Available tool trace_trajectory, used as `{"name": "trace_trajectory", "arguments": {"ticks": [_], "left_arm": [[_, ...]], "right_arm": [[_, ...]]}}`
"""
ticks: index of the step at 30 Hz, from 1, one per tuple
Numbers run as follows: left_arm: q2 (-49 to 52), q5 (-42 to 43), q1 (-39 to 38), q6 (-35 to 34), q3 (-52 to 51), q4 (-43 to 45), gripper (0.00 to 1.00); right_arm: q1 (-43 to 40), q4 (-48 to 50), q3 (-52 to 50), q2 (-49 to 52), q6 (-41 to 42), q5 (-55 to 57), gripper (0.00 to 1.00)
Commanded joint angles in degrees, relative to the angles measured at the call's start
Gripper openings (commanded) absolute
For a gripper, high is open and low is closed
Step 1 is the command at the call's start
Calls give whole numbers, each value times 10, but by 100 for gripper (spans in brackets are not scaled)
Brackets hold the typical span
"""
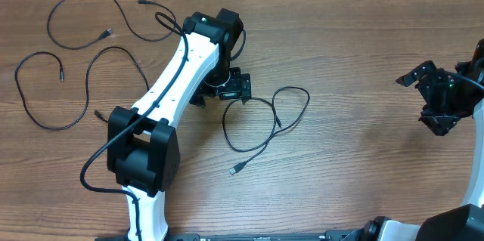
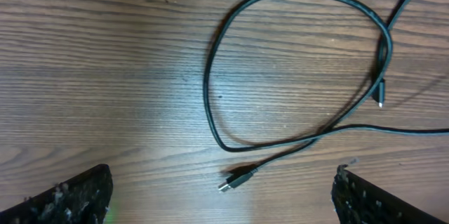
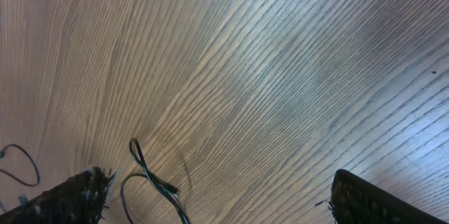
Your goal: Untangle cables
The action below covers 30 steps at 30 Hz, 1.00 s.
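Observation:
My left gripper will lower its open fingers on both sides of the middle cable loop's curve (image 1: pixel 224 128) (image 2: pixel 209 110), which is below the gripper and opposite the loop's crossing, and close where just one piece of cable runs.
Three thin black cables lie apart on the wood table (image 1: pixel 355 37). One curls at the far left (image 1: pixel 123 19), and another loops below it (image 1: pixel 50 128). The third loops at the middle (image 1: pixel 225 129) and ends in a silver-tipped plug (image 1: pixel 236 170). My left gripper (image 1: pixel 229 88) hovers over that middle cable's upper left edge, open and holding nothing. In the left wrist view the loop (image 2: pixel 208 90) lies ahead, and the plug (image 2: pixel 235 180) rests on the wood between the spread fingers (image 2: pixel 74 199). My right gripper (image 1: pixel 421 101) stands open and empty at the far right.
The left arm (image 1: pixel 170 75) crosses the table diagonally, its thicker black cord (image 1: pixel 94 162) trailing from the base. In the right wrist view a bent piece of cable (image 3: pixel 147 171) shows beside the left finger, with bare wood beyond.

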Motion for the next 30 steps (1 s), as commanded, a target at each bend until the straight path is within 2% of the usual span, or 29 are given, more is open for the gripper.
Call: {"name": "trace_trajectory", "arguments": {"ticks": [1,11,15,19,25,27,30], "left_arm": [[-22,11,-4,7,-3,-9,100],[-108,-42,-7,5,-6,-49,100],[-108,-40,-19,2,-56,-20,100],[-108,-9,-27,-5,-139,64,88],[-108,5,-26,-22,-247,148,85],[-108,3,-26,-22,-272,170,78],[-108,5,-27,-22,-308,224,63]], "right_arm": [[-1,1,10,-4,-2,2,100],[-1,1,10,-4,-2,2,100],[-1,1,10,-4,-2,2,100],[-1,1,10,-4,-2,2,100],[-1,1,10,-4,-2,2,100],[-1,1,10,-4,-2,2,100],[-1,1,10,-4,-2,2,100]]}}
